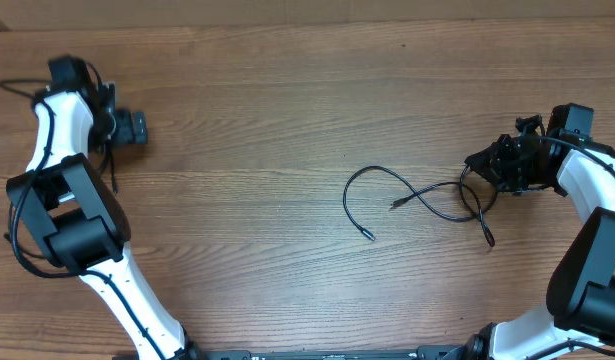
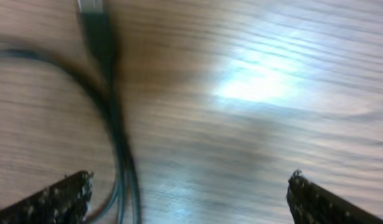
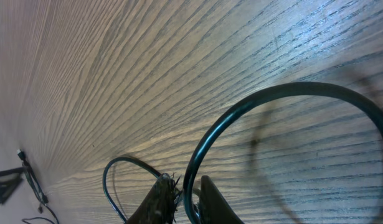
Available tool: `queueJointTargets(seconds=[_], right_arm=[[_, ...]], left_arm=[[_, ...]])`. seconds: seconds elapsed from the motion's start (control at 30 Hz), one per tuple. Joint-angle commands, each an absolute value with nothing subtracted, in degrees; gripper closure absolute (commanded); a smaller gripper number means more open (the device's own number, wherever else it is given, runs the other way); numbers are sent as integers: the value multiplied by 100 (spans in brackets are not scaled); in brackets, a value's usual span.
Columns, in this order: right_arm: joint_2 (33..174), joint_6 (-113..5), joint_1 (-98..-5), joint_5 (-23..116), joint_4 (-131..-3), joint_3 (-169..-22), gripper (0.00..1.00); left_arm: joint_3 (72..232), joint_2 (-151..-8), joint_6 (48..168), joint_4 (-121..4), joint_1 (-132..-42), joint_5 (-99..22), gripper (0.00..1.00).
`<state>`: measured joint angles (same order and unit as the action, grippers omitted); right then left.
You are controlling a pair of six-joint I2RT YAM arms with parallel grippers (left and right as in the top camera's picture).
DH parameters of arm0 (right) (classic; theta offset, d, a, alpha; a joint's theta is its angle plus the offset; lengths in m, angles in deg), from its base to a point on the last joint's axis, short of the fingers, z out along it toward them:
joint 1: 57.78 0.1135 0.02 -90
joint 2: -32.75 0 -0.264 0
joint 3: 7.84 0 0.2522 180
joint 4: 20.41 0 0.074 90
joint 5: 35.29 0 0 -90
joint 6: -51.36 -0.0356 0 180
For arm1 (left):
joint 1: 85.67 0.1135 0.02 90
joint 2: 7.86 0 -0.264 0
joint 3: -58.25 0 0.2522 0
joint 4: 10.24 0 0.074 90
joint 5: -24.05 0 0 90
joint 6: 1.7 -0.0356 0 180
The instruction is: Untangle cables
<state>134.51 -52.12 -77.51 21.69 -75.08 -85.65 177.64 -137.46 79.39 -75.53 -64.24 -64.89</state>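
The cable goes up and outward in my right gripper next, over the bare wood beyond the tangle (image 1: 423, 102) for release, as the cables still lie crossed in loops.
Thin black cables (image 1: 417, 195) lie crossed in loops on the wooden table, right of centre, with small plugs at their free ends (image 1: 368, 236). My right gripper (image 1: 484, 166) is at the right end of the tangle. In the right wrist view it (image 3: 188, 198) is shut on a cable (image 3: 272, 92) that arcs up and away in a big loop. My left gripper (image 1: 137, 127) is at the far left. In the blurred left wrist view it (image 2: 191, 199) is open and empty above the table, with another black cable (image 2: 113, 106) and its plug (image 2: 91, 7) beside the left finger.
Wooden table (image 1: 267, 100) all round. The white left arm (image 1: 67, 200) takes up the left side and the right arm (image 1: 597, 240) the right edge. A thin black cord (image 1: 12, 84) sticks out at the far left edge.
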Motion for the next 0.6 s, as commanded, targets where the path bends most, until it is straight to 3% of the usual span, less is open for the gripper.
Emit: queueJointTargets(seconds=[0.0,0.27,0.3,0.57], right_arm=[[13484,-5162,-7735,2167,-7490,-8569,87],[13484,-5164,-7733,2198,-7501,-8569,90],[13484,-5164,-7733,2130,-7501,-8569,96],[13477,-5162,-7694,952,-7416,-8742,96]], left_arm=[[19036,-13707,8097,-8213,-6481,-5488,0],[20859,-13704,8254,-10054,-7136,-5449,0],[20951,-13704,8236,-10189,-7296,-5458,0],[21056,-13704,8210,-10803,-8498,-5252,0]])
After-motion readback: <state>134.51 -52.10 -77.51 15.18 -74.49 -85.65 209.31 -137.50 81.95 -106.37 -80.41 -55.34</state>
